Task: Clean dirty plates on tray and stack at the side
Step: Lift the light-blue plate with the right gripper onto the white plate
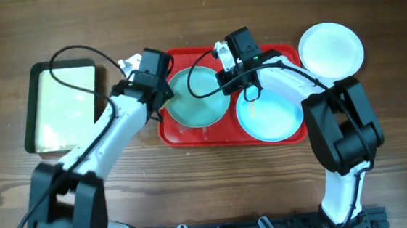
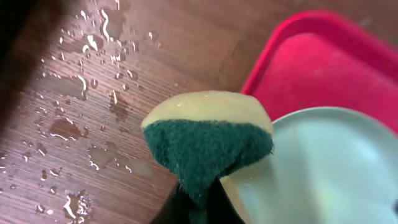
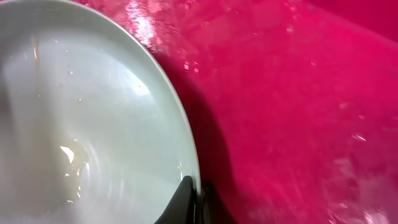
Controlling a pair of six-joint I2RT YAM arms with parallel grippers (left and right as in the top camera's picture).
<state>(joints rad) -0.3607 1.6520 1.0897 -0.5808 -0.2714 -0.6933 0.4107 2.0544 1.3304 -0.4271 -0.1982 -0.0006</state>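
My right gripper has the white plate (image 1: pixel 331 48) to its right in the overhead view, so I will lift the gripper, move it over the white plate and lower it to release the blue plate's rim.
The red tray (image 1: pixel 191 140) holds two light blue plates side by side. My right gripper (image 1: pixel 229 83) is shut on the right rim of the left blue plate (image 1: pixel 199 100); the right wrist view shows the rim (image 3: pixel 180 124) pinched between my fingers (image 3: pixel 198 200) above the wet tray floor (image 3: pixel 298 93). My left gripper (image 1: pixel 164 95) is shut on a yellow sponge with a green scouring face (image 2: pixel 208 140), held at that plate's left edge (image 2: pixel 323 168). The other blue plate (image 1: pixel 268 116) lies on the tray's right half. The white plate (image 1: pixel 331 48) lies on the table right of the tray.
A dark-green-rimmed tray with a cream inside (image 1: pixel 61 107) stands at the left of the table. Water drops (image 2: pixel 81 81) lie on the wood beside the red tray's corner (image 2: pixel 311 68). Arm cables loop above the green-rimmed tray and the left plate.
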